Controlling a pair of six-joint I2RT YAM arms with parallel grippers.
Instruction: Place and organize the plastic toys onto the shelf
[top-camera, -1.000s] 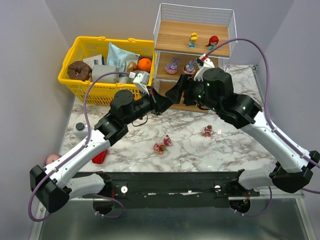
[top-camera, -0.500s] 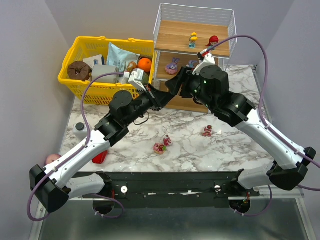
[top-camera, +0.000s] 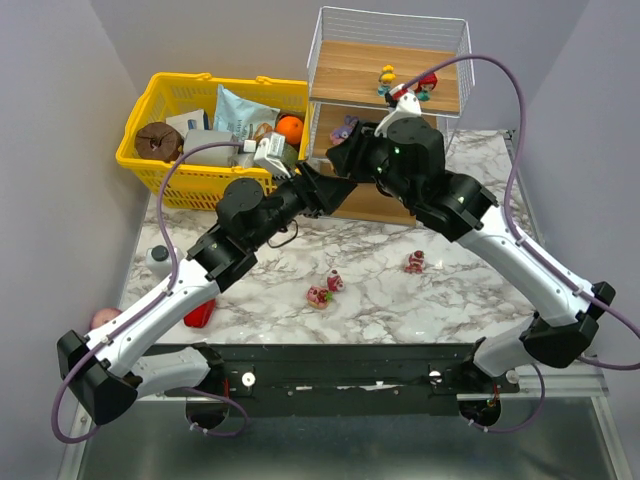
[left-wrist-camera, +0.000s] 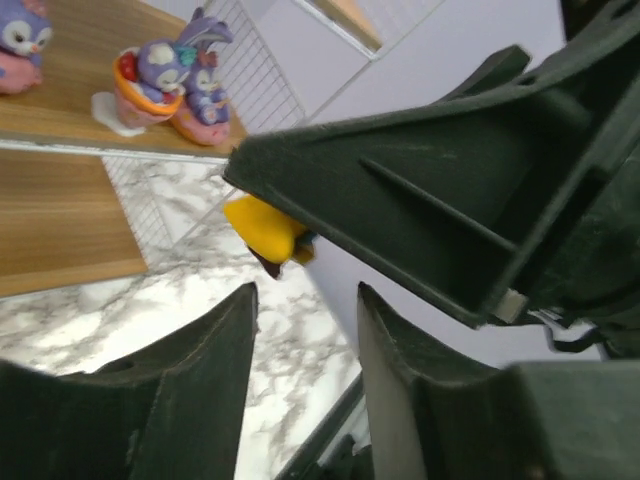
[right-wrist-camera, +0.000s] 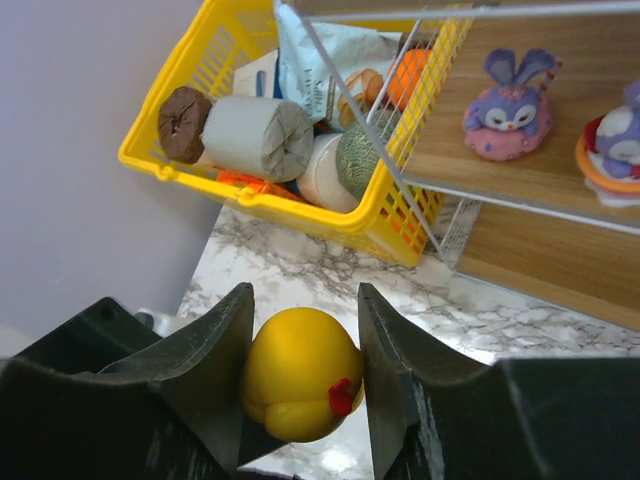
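The top board's basket end (top-camera: 334, 86) is above my right gripper and farther outward. My right gripper should next go up and outward and let go of the yellow toy on that end of the top board.
A small yellow toy (right-wrist-camera: 300, 375) with a red dot sits between the fingers of my right gripper (right-wrist-camera: 303, 300), which is shut on it above the marble table. My left gripper (left-wrist-camera: 306, 300) is open just below it with nothing between its fingers; the yellow toy (left-wrist-camera: 265, 230) shows under the right gripper's body. Both grippers meet in front of the shelf (top-camera: 345, 75). Two dolls (top-camera: 387, 76) stand on its top board and purple bunnies (right-wrist-camera: 508, 108) on the middle one. Three small pink-red toys (top-camera: 334, 281) lie on the table.
A yellow basket (top-camera: 175, 80) full of groceries stands left of the shelf, close to both grippers. A red pepper (top-camera: 200, 313) and a pink ball (top-camera: 103, 318) lie at the table's near left. The shelf's white wire sides (right-wrist-camera: 425, 90) are near the right gripper.
The right gripper came left to the left gripper and closed on the yellow toy. The left gripper, shut a second ago, has opened and let it go.
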